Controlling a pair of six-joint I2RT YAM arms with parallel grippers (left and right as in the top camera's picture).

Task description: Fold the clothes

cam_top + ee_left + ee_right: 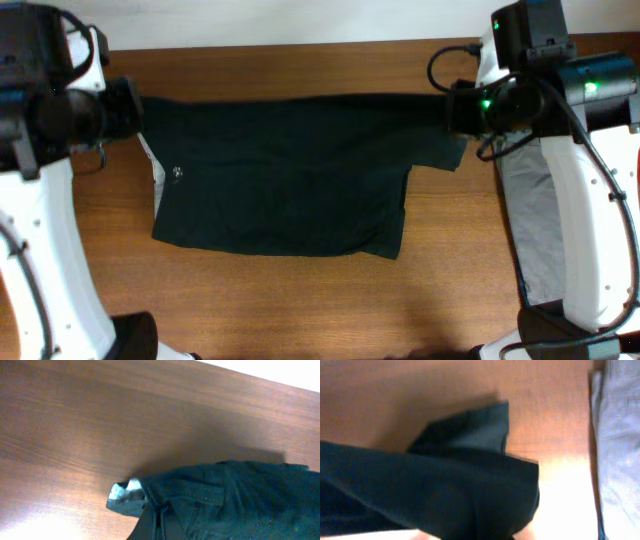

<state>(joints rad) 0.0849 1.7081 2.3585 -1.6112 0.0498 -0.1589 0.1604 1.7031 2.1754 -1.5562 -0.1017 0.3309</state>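
My right gripper holds the corner, and the shorts' near corner facing the grey garment lies flat below and back from my gripper. It should bring the held corner back down toward that one and let go.
A dark green pair of shorts (285,175) lies spread across the middle of the wooden table, with its far edge lifted and stretched between both arms. My left gripper (135,108) is shut on the shorts' far left corner; the left wrist view shows the cloth (225,495) and a pale inner label (124,496) bunched at the fingers. My right gripper (458,108) is shut on the far right corner by the leg opening (440,150). In the right wrist view the dark cloth (445,495) fills the bottom and hides the fingers.
A grey garment (535,225) lies on the table at the right, under the right arm, and shows in the right wrist view (620,445). The table's far edge meets a white wall (300,20). Bare wood (300,310) lies in front of the shorts.
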